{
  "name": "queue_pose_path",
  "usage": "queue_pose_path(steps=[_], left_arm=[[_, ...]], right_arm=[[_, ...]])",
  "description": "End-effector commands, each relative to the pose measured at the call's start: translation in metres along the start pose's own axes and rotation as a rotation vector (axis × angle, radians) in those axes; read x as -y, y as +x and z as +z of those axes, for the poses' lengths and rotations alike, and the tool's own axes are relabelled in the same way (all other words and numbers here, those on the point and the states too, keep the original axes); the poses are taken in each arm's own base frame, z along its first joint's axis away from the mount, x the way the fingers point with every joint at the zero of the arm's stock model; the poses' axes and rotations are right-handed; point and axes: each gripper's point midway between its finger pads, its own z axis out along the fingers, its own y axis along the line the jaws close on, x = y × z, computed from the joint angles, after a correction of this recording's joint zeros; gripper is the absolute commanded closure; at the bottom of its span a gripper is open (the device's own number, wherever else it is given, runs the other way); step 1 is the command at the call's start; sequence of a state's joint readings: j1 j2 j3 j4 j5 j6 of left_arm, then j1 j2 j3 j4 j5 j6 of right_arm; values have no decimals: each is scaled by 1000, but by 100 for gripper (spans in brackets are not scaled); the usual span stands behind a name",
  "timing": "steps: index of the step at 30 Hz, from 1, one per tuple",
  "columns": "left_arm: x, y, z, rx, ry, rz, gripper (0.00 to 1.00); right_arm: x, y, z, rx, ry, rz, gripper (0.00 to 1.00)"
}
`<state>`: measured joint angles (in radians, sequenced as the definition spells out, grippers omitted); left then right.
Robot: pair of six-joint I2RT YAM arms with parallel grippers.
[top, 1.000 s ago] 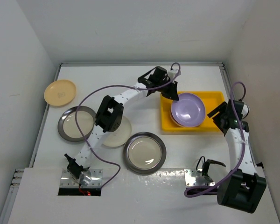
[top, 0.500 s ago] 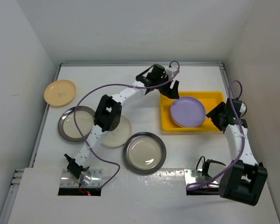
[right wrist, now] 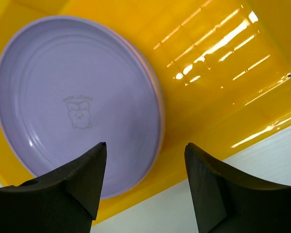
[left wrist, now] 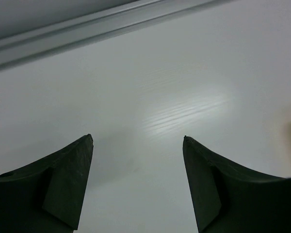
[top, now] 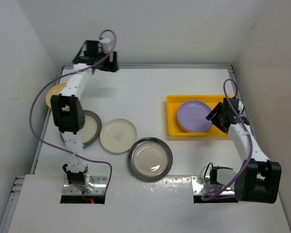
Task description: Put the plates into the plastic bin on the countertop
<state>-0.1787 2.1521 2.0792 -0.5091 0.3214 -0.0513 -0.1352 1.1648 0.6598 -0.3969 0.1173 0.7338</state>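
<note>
Next, my left gripper swings down onto the wall-side rim of the still unbinned pale orange plate, as the plate lies below my gripper, to its left in the top view.
The yellow plastic bin (top: 221, 100) stands on the countertop (top: 136, 92) at the right. A lilac plate (top: 194, 113) lies in it on top of a small stack of plates. Seen from the right wrist, the same lilac plate (right wrist: 77, 97) fills the left part of the bin (right wrist: 208, 92). My right gripper (top: 215, 116) (right wrist: 145, 144) hangs open over the plate's rim and the bin's wall, holding nothing. My left gripper (top: 110, 64) (left wrist: 137, 138) is open and empty above bare countertop at the back left. A cream-white plate (top: 118, 136) and a steel-rimmed plate (top: 150, 158) lie mid-table.
My left arm partly covers a pale orange plate (top: 52, 95) and a second steel-rimmed plate (top: 91, 127) at the left. White walls close in the back and both sides. A metal strip (left wrist: 87, 29) runs along the back edge. The arm bases sit at the near edge.
My left arm has swung from the bin to the back-left corner with its jaws open, and the lilac plate lies flat in the bin. My right gripper has moved closer to the bin.
</note>
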Motion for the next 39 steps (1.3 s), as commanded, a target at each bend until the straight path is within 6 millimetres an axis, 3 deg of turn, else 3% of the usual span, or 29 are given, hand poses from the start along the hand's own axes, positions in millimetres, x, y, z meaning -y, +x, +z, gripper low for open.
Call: queue_pose_path(steps=[1,3,4,5,7,10,14,17,24,27,28,35,36,39], left_arm=[[-143,33,-81,-82,-381,-107,24],[-191,53,-113,-93,-484,-193,24],[-214,72,-125,-115,-539,-256,24],[-250,88,-153,-113,-608,-325,26],[-293,118,-187,-123,-698,-423,27],[-327,158,-207,-167,-787,-510,28],[-357,198,-227,-237,-883,-548,28],[-374,220,-233,-263,-911,-560,28],[-376,273,-207,-366,-857,-591,31],[-378,280,-208,-370,-851,-605,35],[-378,290,-209,-385,-852,-621,42],[-358,273,-184,-310,-642,-616,98],[-356,272,-182,-305,-630,-617,100],[-354,236,-190,-225,-600,-582,100]], right_arm=[[-22,-47,-21,155,-14,-56,35],[-39,-54,-28,179,-45,-96,34],[-44,-56,-27,184,-52,-108,34],[-55,-56,-29,187,-75,-125,34],[-73,-57,-30,184,-103,-157,34],[-95,-57,-27,164,-126,-202,34],[-118,-58,-24,143,-143,-257,34],[-131,-56,-22,138,-148,-285,34],[-145,-54,-22,141,-158,-311,34],[-146,-57,-27,155,-159,-331,34],[-147,-60,-30,167,-163,-333,35],[-176,-48,-45,206,-233,-509,37],[-180,-44,-47,202,-248,-525,37],[-180,-38,-46,189,-262,-522,37]])
